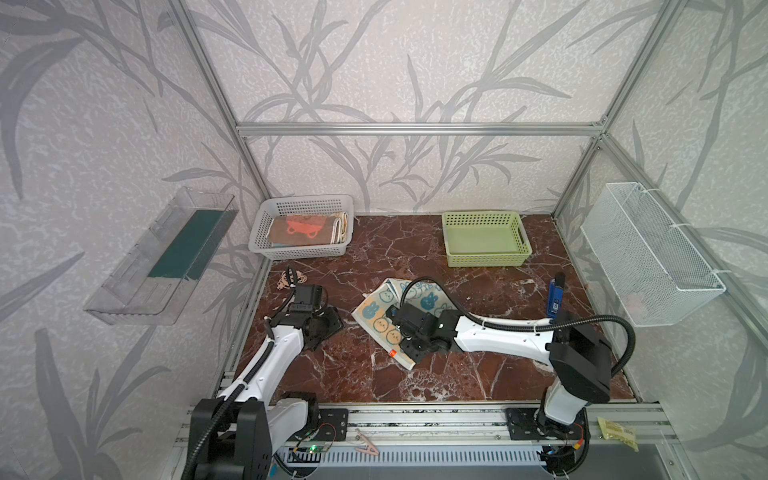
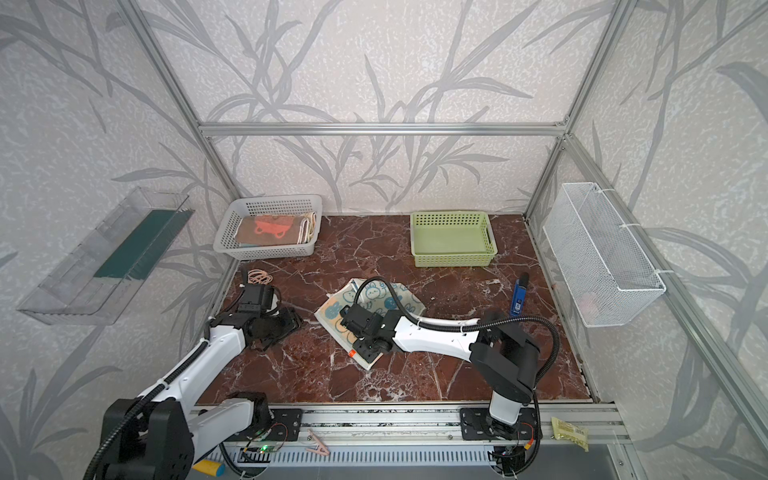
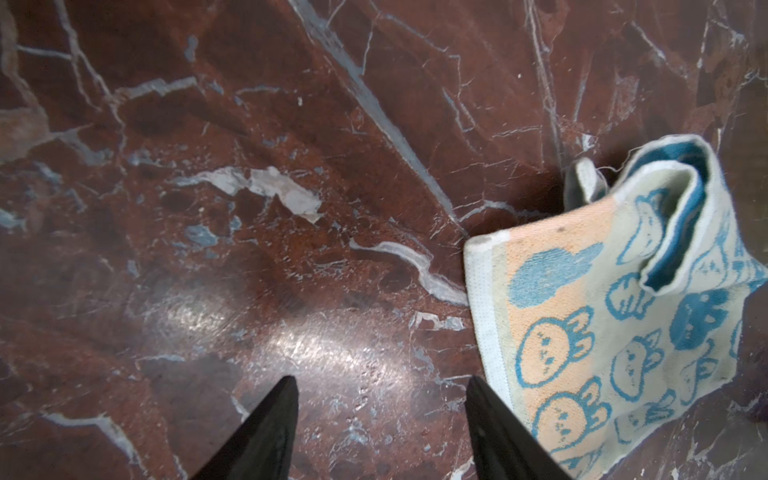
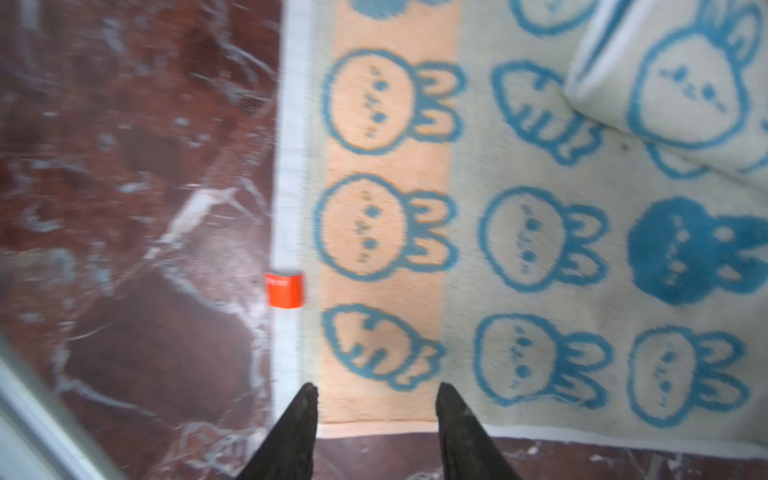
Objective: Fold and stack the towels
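Note:
I should move my right gripper down and back next, onto the white hem's corner near the red tag, because that corner is below it and farther back.
A white towel with blue bunnies and an orange stripe lies rumpled in the middle of the marble table, its far edge curled over. My right gripper is open, and its fingertips hover over the towel's near corner beside a red tag. My left gripper is open over bare table, just left of the towel. Folded towels fill the white basket, a brown one with a red figure on top.
A green basket stands at the back right. A blue lighter-like object lies at the right and rubber bands at the left. A wire basket and a clear tray hang on the side walls.

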`<action>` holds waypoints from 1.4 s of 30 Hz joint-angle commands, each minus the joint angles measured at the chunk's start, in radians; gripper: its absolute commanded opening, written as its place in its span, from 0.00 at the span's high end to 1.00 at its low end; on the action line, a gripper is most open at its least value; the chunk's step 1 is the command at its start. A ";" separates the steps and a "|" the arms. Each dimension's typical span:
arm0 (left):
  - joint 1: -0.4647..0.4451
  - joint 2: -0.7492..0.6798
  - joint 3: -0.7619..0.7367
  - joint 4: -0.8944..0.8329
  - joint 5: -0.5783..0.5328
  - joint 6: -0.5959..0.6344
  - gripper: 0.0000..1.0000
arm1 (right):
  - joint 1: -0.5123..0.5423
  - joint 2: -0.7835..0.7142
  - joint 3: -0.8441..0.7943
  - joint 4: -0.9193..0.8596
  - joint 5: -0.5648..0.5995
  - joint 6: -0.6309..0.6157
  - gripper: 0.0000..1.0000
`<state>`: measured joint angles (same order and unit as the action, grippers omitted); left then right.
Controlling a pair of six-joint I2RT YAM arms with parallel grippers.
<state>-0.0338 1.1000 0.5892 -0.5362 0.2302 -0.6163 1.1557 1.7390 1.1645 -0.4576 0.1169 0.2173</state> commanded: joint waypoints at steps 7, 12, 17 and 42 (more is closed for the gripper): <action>-0.004 0.051 0.028 0.007 0.049 0.015 0.35 | 0.083 0.178 0.152 -0.119 0.013 0.033 0.48; -0.030 0.135 0.042 0.021 0.076 0.052 0.32 | 0.082 0.210 0.142 -0.243 0.051 0.051 0.47; -0.128 0.249 0.095 0.057 0.040 0.055 0.30 | 0.083 0.190 0.064 -0.233 0.062 0.093 0.52; -0.309 0.615 0.275 0.042 -0.151 0.038 0.54 | 0.082 0.060 -0.016 -0.101 0.088 0.125 1.00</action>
<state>-0.3214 1.6814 0.9215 -0.3874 0.0887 -0.5617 1.2407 1.8294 1.1633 -0.5743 0.1947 0.3237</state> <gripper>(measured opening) 0.455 0.049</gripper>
